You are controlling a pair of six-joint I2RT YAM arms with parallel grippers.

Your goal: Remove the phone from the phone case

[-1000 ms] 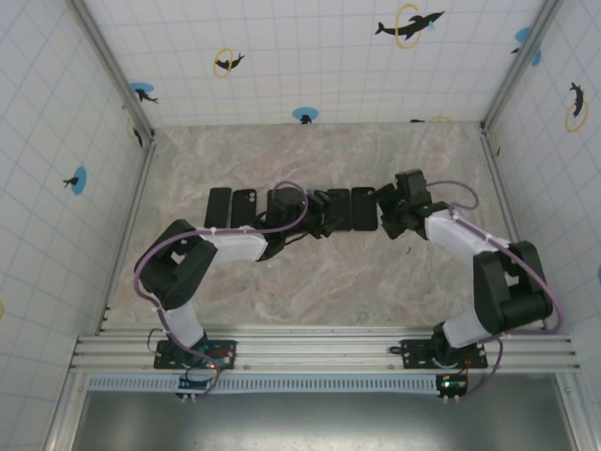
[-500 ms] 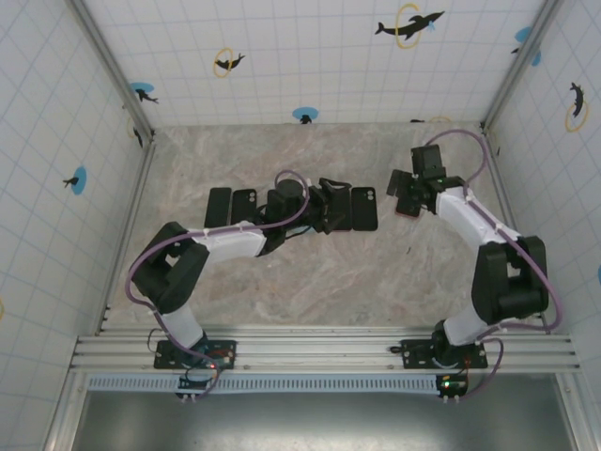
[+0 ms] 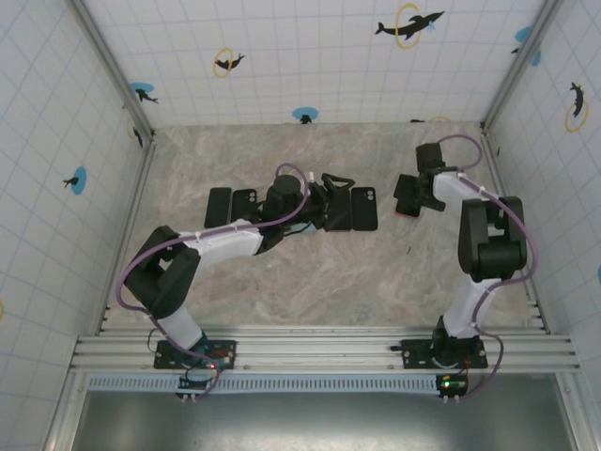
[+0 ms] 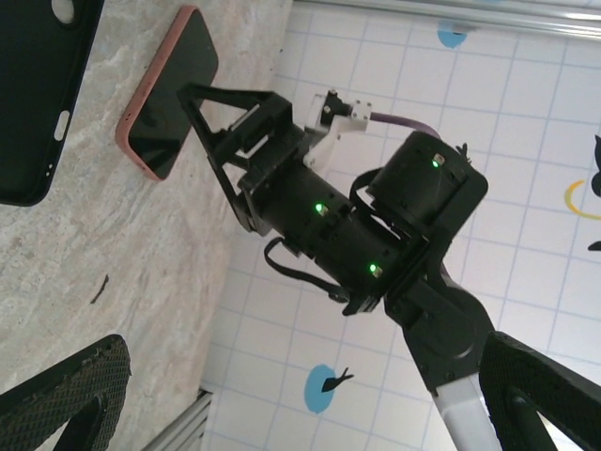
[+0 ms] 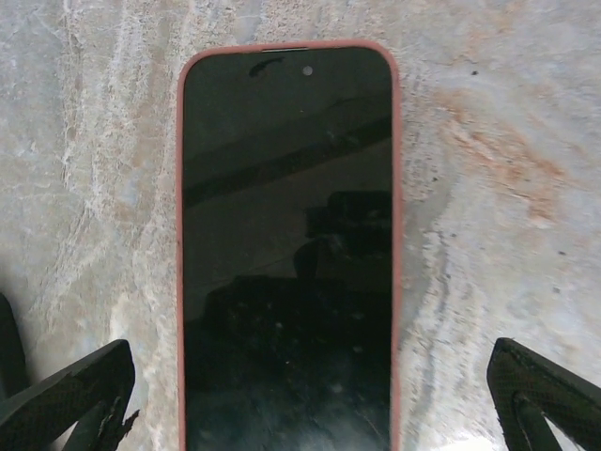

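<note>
My right gripper should next lower its open fingers slightly toward the cases, around the salmon-pink long edges of the phone [image 3: 408, 196] below, as those edges fit between them.
A phone [image 5: 286, 254] with a salmon-pink edge lies flat on the marble table, screen up. My right gripper [image 5: 305, 395] hangs over it, open, one finger on each side and apart from it. From above, this phone [image 3: 407, 210] peeks out under the right gripper [image 3: 410, 193]. An empty black phone case [image 3: 364, 209] lies just left of it, with a camera cut-out at its far end. My left gripper [image 3: 331, 200] is open and empty over the cases, turned sideways. The left wrist view shows the phone [image 4: 169, 94], the black case [image 4: 38, 94] and the open left gripper [image 4: 305, 404].
More black cases lie in a row across the table: one [image 3: 338, 211] beside the empty case and two [image 3: 218, 207] [image 3: 244, 205] at the left. Tiled walls close in the table at the back and both sides. Bare marble [image 3: 319, 282] stretches in front of the row.
The right gripper has moved away from the cases to the back right and opened over the phone. The left gripper has stayed open and turned sideways above the cases.
</note>
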